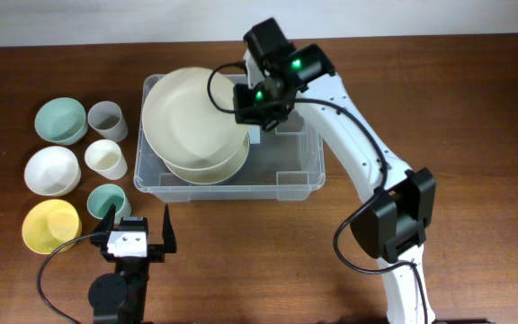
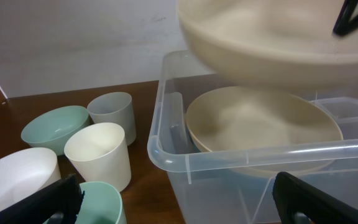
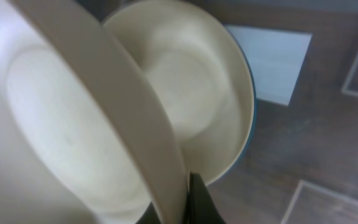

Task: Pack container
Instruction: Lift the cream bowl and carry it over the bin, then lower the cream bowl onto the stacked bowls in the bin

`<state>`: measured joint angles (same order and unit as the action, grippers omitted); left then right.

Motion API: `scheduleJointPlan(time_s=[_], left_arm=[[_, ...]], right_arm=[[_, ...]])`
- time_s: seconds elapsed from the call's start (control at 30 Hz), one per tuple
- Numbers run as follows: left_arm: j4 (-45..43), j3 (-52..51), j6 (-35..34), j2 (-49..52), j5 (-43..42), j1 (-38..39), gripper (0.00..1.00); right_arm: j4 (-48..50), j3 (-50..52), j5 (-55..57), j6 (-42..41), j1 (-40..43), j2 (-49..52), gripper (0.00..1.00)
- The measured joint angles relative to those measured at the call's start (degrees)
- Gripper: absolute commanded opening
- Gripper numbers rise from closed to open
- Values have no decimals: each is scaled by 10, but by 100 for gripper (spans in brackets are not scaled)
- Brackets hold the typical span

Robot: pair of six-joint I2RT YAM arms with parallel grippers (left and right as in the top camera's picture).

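Observation:
The held bowl should go into the first cream bowl [image 1: 210,168] [image 3: 184,88] next, so my right gripper should lower into the container and set it there.
The clear plastic container [image 1: 299,175] stands mid-table, with a white label [image 3: 269,63] on its base. A large cream bowl [image 1: 207,169] lies inside it at the left. My right gripper [image 1: 252,115] is shut on the rim of a second large cream bowl [image 1: 192,112] and holds it tilted above the container, over the first bowl. The held bowl [image 3: 61,130] fills the right wrist view, with the lower bowl [image 3: 197,81] behind it. My left gripper [image 1: 138,237] is open and empty in front of the container's left corner [image 2: 166,155].
Left of the container stand small dishes: a green bowl [image 1: 60,120], a white bowl [image 1: 51,169], a yellow bowl [image 1: 50,225], a grey cup [image 1: 106,121], a cream cup [image 1: 105,159] and a green cup [image 1: 108,202]. The green cup [image 2: 101,202] sits right by my left fingers.

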<state>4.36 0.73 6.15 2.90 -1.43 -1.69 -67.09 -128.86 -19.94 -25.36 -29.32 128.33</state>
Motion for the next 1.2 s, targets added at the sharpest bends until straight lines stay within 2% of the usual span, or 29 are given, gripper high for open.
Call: scheduleJointPlan(time_s=[0.27, 0.4, 1.2], left_arm=[[0, 0, 0, 0, 0, 0, 100], [0, 0, 0, 0, 0, 0, 100], [0, 0, 0, 0, 0, 0, 100]], right_arm=[[90, 102, -7, -20, 0, 0, 7], [104, 122, -9, -29, 0, 1, 7], [126, 136, -39, -40, 0, 13, 9]])
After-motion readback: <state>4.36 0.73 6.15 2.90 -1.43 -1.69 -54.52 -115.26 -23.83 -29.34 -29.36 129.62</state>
